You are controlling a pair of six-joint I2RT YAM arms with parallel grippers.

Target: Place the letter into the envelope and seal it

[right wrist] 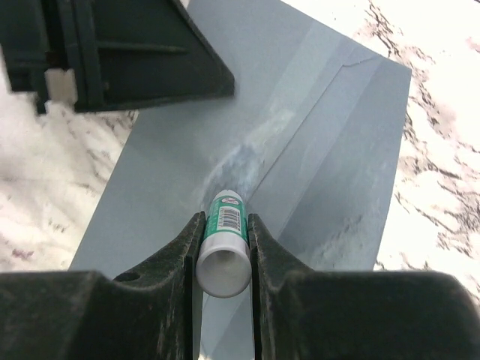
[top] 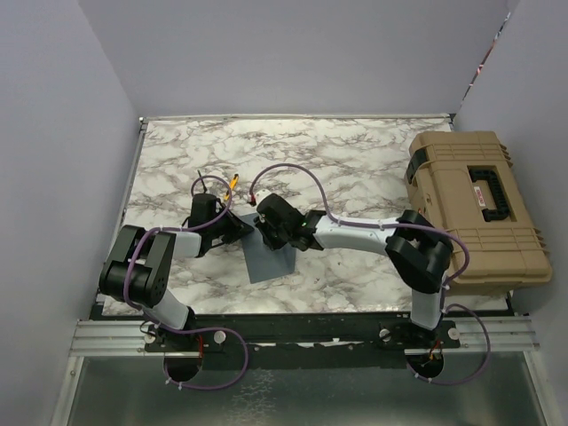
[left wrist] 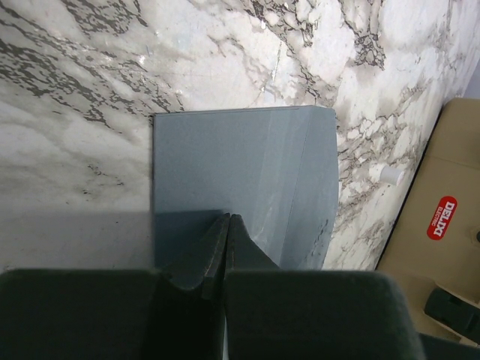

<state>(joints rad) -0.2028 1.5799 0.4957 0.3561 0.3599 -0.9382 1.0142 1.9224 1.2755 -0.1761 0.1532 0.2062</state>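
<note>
Next, my right gripper lifts off and carries the stick (right wrist: 225, 238) toward the tan case. Then it lowers and releases it on marble beside the cap, since glue is smeared.
The grey-blue envelope (top: 271, 260) lies flat on the marble table, its flap open. My left gripper (left wrist: 229, 218) is shut with nothing between its fingers, and its tips rest on the envelope (left wrist: 247, 161) near one edge. My right gripper (right wrist: 225, 219) is shut on a green-and-white glue stick (right wrist: 225, 238). The stick's tip touches the envelope beside the flap edge, where a pale smear shows. In the top view both grippers meet over the envelope's upper corner, the left (top: 232, 228) and the right (top: 267, 232). The letter is out of view.
A tan hard case (top: 470, 209) sits at the table's right side, also seen in the left wrist view (left wrist: 442, 247). A small white cap (left wrist: 389, 175) lies on the marble near it. Lavender walls close in the left, back and right.
</note>
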